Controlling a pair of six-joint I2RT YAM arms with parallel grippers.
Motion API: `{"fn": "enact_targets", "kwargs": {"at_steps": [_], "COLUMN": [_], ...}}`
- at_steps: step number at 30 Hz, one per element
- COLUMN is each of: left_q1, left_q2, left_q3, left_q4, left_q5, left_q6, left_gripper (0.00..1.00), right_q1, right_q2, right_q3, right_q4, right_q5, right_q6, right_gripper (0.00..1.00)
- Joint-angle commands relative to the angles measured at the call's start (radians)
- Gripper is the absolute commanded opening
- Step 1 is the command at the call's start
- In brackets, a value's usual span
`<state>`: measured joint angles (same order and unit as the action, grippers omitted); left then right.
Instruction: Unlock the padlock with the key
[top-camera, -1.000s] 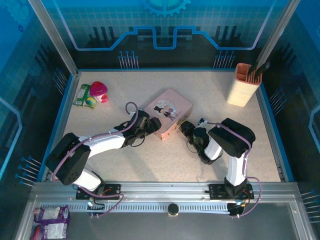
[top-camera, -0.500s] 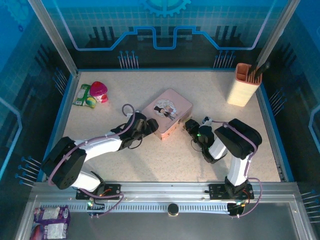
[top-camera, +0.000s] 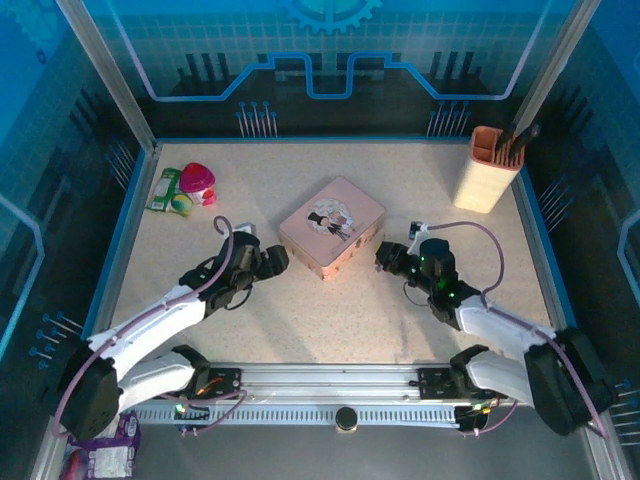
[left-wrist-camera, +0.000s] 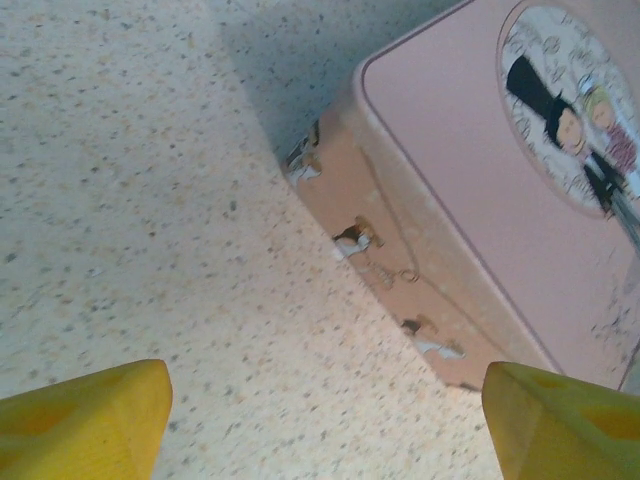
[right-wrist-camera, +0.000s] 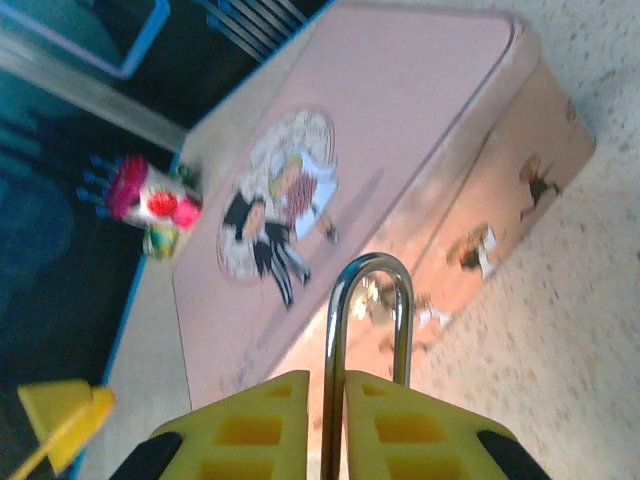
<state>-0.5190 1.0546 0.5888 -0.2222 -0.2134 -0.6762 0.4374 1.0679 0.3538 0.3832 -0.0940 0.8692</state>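
Note:
The robot's right gripper will pull back, away from the tin (top-camera: 333, 226), and then go down and let go of the padlock below, where the tabletop is clear.
My right gripper (right-wrist-camera: 327, 385) is shut on the padlock. Its thin silver shackle loop (right-wrist-camera: 370, 300) sticks up between the yellow fingers, and the brass body is hidden behind them. In the top view the right gripper (top-camera: 387, 257) sits just right of the pink tin (top-camera: 333, 226). My left gripper (top-camera: 270, 262) is low over the table to the left of the tin. Its yellow fingers (left-wrist-camera: 90, 420) stand wide open, with bare table between them. The key is out of view.
The pink tin (left-wrist-camera: 520, 190) with the cartoon couple lies mid-table between the two grippers. A peach holder (top-camera: 487, 168) with dark tools stands at the back right. A pink and green toy packet (top-camera: 185, 188) lies at the back left.
Both arms have risen higher. The left gripper has backed away leftward from the tin's side, and the right gripper has shifted slightly right, still holding the padlock.

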Motion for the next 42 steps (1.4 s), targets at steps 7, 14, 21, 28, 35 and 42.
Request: {"fn": "enact_targets", "kwargs": {"at_steps": [7,14,21,28,35,42], "left_q1": [0.002,0.002,0.004,0.005,0.008,0.007], "left_q2": [-0.042,-0.089,-0.155,-0.223,-0.239,-0.263], "left_q3": [0.039,0.005,-0.009,-0.032,-0.045,-0.055], "left_q4": [-0.163,-0.153,-0.157,-0.140,-0.134,-0.128], "left_q5": [-0.004,-0.030,-0.095,-0.169,-0.179,-0.211], "left_q6": [0.107,0.100,0.128,0.171,0.167,0.171], "left_gripper": [0.81,0.81,0.82,0.83,0.83,0.84], "right_q1": [-0.001,-0.006,-0.006,-0.011,-0.024,-0.028], "right_q2": [-0.144,-0.088,-0.066,-0.095,-0.157,-0.211], "right_q3": [0.034,0.039,0.047,0.047,0.035,0.027], "right_q4": [-0.567,-0.672,-0.739,-0.797,-0.833,-0.876], "right_q5": [-0.080,-0.044,0.027,0.100,0.133,0.157], "right_q6": [-0.196,-0.245,-0.238,-0.204,-0.186,-0.170], "right_gripper": [0.00,0.00,0.02,0.20,0.27,0.38]}}
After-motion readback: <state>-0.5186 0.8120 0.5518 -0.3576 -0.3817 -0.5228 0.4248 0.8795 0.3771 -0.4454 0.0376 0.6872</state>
